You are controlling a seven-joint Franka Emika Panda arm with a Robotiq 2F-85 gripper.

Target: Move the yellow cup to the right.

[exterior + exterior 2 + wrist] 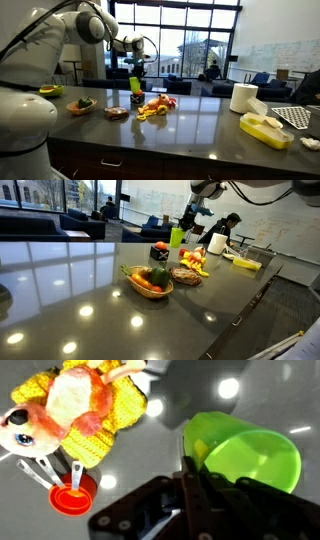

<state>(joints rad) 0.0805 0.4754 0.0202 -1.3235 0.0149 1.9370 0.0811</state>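
Observation:
I should move my gripper outward and down next, past the black-and-red object, to release the cup (pixel 135 84) on the clear, bare counter beside the toy pile.
The yellow cup (pixel 135 84) is small and yellow-green. It hangs lifted above the dark counter in both exterior views (pixel 176 237). My gripper (pixel 136 70) is shut on its rim. In the wrist view the cup (pixel 250 455) lies tilted at the right, with a dark finger (pixel 190 472) gripping the near edge of its rim. The cup hangs above a small black-and-red object (pixel 135 99), just left of the yellow-and-red plush toy animal, which also fills the upper left of the wrist view (pixel 80 405).
A wicker basket of vegetables (pixel 150 281) and a plate of brown food (pixel 186 276) stand nearer the counter's front. A white paper-towel roll (pixel 243 98), a flat yellow tray (pixel 265 130) and a black-and-white checkered board (pixel 300 117) stand at the right. A small red utensil (pixel 72 498) lies below.

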